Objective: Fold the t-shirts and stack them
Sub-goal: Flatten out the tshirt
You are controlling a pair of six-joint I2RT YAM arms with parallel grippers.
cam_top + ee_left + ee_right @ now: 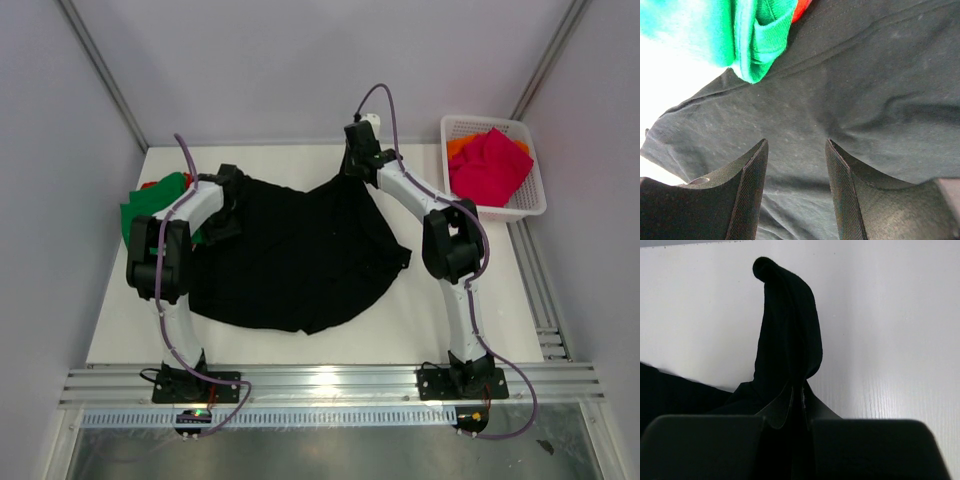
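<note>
My right gripper should next lift and pull the t-shirt's bunched far edge outward toward the back wall, then open, as the black t-shirt (pixel 300 255) lies wrinkled.
A large black t-shirt (pixel 300 255) lies spread and rumpled across the middle of the table. My right gripper (pixel 352 168) is shut on a bunched far edge of it (pixel 787 340), which sticks up beyond the fingertips. My left gripper (pixel 796 145) is open just above the shirt's left part (pixel 865 100), nothing between its fingers (pixel 752 185). A folded green t-shirt (pixel 150 205) with a red one (pixel 150 185) under it lies at the table's left edge; both show in the left wrist view (pixel 760 45). A magenta-pink t-shirt (pixel 490 165) and an orange one (pixel 462 146) lie in the basket.
The white lattice plastic basket (pixel 535 205) stands at the back right corner of the white table (pixel 396 279). Grey walls enclose the table on three sides. An aluminium rail (pixel 330 385) runs along the near edge, holding both arm bases.
</note>
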